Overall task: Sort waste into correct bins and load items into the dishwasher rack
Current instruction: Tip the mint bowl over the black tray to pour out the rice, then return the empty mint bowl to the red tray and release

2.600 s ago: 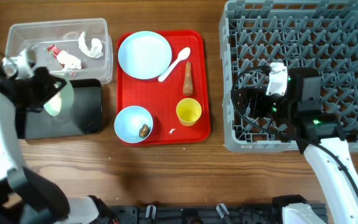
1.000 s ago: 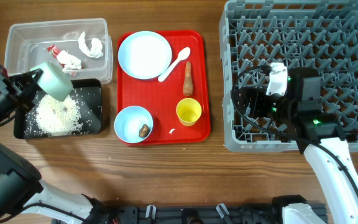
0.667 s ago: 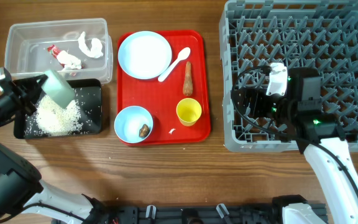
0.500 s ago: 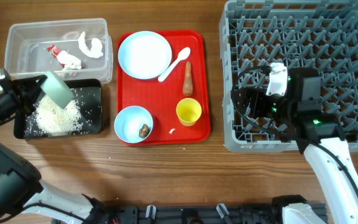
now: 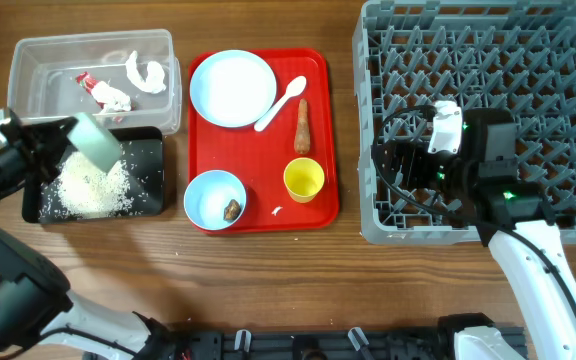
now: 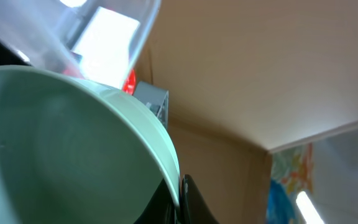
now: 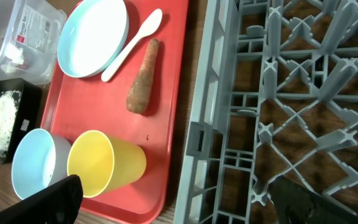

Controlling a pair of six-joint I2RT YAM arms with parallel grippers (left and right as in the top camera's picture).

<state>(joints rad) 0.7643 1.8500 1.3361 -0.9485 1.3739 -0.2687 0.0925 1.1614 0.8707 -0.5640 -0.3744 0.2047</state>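
Note:
The left gripper swings over the gap between blue plate and second bowl next, levels the tipped bowl, lowers and releases it. The red serving tray is bare there.
My left gripper [image 5: 36, 152] is shut on the rim of a pale green bowl [image 5: 93, 140], held tipped on edge over the black tray [image 5: 150, 150]. Loose rice [image 5: 88, 187] lies in that tray. In the left wrist view the bowl [image 6: 55, 143] fills the left side, its rim pinched by the jaws [image 6: 180, 193]. My right gripper [image 5: 388, 165] is open and empty above the left edge of the grey rack [image 5: 488, 60]; its fingers [image 7: 179, 199] are spread wide. The clear tub [image 5: 28, 70] holds a red-and-white wrapper [image 5: 88, 82] and crumpled paper [image 5: 148, 73].
A red serving tray [image 5: 323, 120] holds the blue plate [image 5: 233, 88], white spoon [image 5: 281, 103], carrot stick [image 5: 302, 125], yellow cup [image 5: 303, 180] and a second bowl [image 5: 208, 195] with a brown lump [image 5: 231, 208]. A white crumb lies beside the cup.
The bowl tipped over the black tray and rice spilled into it. Over the last second the bowl turned further on edge and shifted slightly. The right arm has not moved.

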